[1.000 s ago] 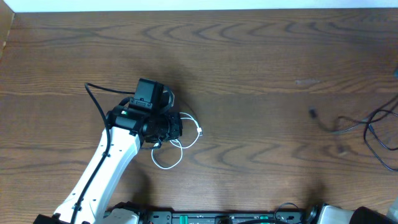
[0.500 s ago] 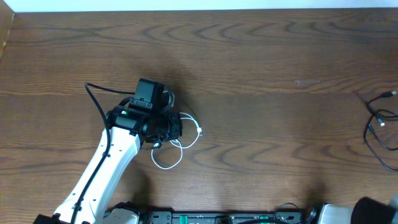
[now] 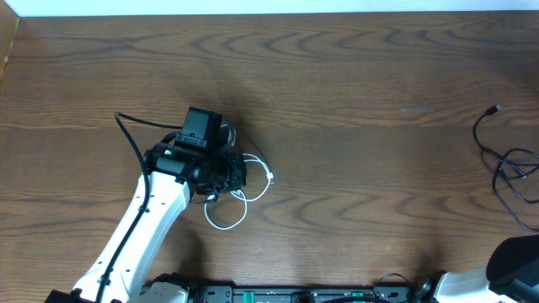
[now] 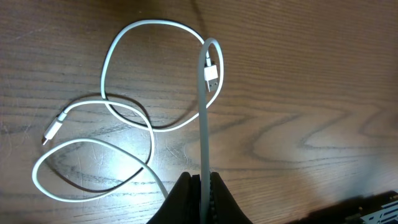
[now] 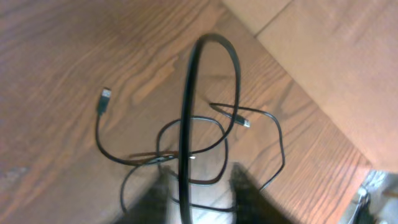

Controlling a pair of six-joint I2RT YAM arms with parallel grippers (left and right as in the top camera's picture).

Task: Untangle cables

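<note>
My left gripper needs to swing next with the white cable over the open wood (image 3: pixel 358 172) (image 4: pixel 297 111) toward the black cables and tilt its fingers toward them.
The white cable (image 3: pixel 226 215) lies in loops on the wooden table beside my left gripper (image 3: pixel 236 172). In the left wrist view my left gripper (image 4: pixel 202 186) is shut on the white cable (image 4: pixel 127 112), which runs up from the jaws to a plug (image 4: pixel 211 74). The cable's other plug (image 4: pixel 52 131) lies at the left. The black cables (image 3: pixel 505 164) lie tangled at the table's right edge. In the right wrist view my right gripper (image 5: pixel 202 175) is blurred with its fingers apart. A black cable (image 5: pixel 186 112) rises between the fingers, and thinner black loops (image 5: pixel 205 149) lie below.
The left arm's own black wire (image 3: pixel 130 139) curves out to its left. The right arm (image 3: pixel 515 259) shows at the bottom right corner of the overhead view. The table's right edge (image 5: pixel 280 74) runs diagonally just beyond the black cables.
A loose end of the black cables has moved right, and one plug end now points up and right. The right arm has come further into the bottom right corner. The left arm has not moved.
</note>
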